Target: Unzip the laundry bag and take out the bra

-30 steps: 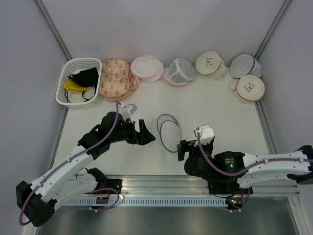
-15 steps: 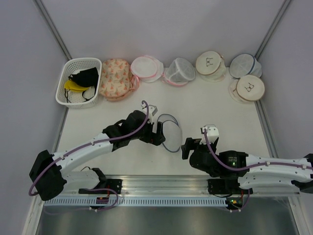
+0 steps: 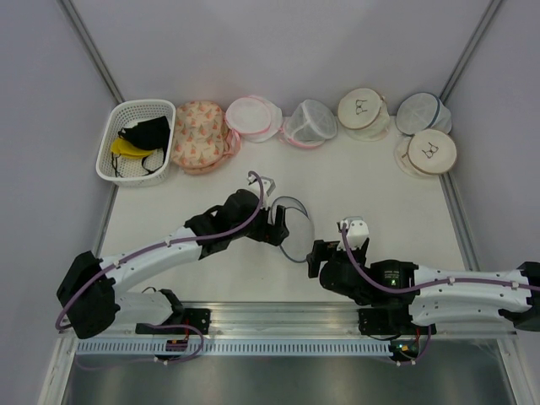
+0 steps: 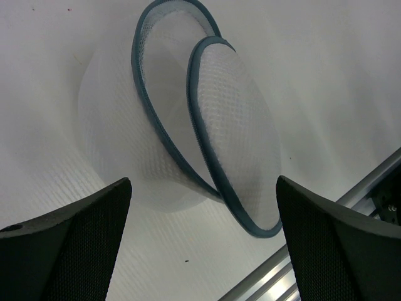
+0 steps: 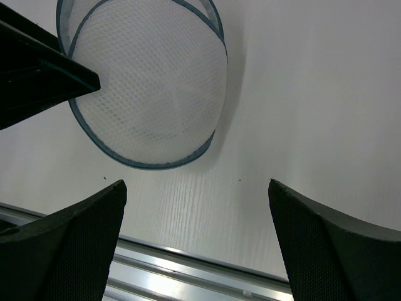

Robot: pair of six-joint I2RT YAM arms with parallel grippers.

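I will lower my open left gripper next, toward the right in the top view, onto the bag's blue rim's near end [image 3: 291, 256] [image 4: 230, 202]. That end of the bag's rim is below my gripper and to that side.
The laundry bag [image 3: 294, 228], white mesh with a dark blue zip rim, lies on its side at the table's middle. In the left wrist view the laundry bag [image 4: 188, 119] shows two blue rims, one in front of the other. My left gripper [image 3: 277, 228] is open at the bag's left edge, and in its own view [image 4: 203, 251] it straddles the bag's near end. My right gripper [image 3: 315, 257] is open and empty just right of and below the bag. In its own view [image 5: 197, 244] the bag [image 5: 147, 94] lies ahead. No bra shows through the mesh.
A white basket [image 3: 111, 148] holding black and yellow garments stands at back left. A floral pink bag [image 3: 198, 135], pink-trimmed white bags [image 3: 253, 118], beige round bags [image 3: 363, 108] and another blue-rimmed bag [image 3: 420, 110] line the back. The metal rail [image 3: 278, 316] runs along the near edge.
My left gripper has moved right to the laundry bag's left edge. My right gripper has shifted slightly, staying just right of the bag. The bag looks tilted a little.
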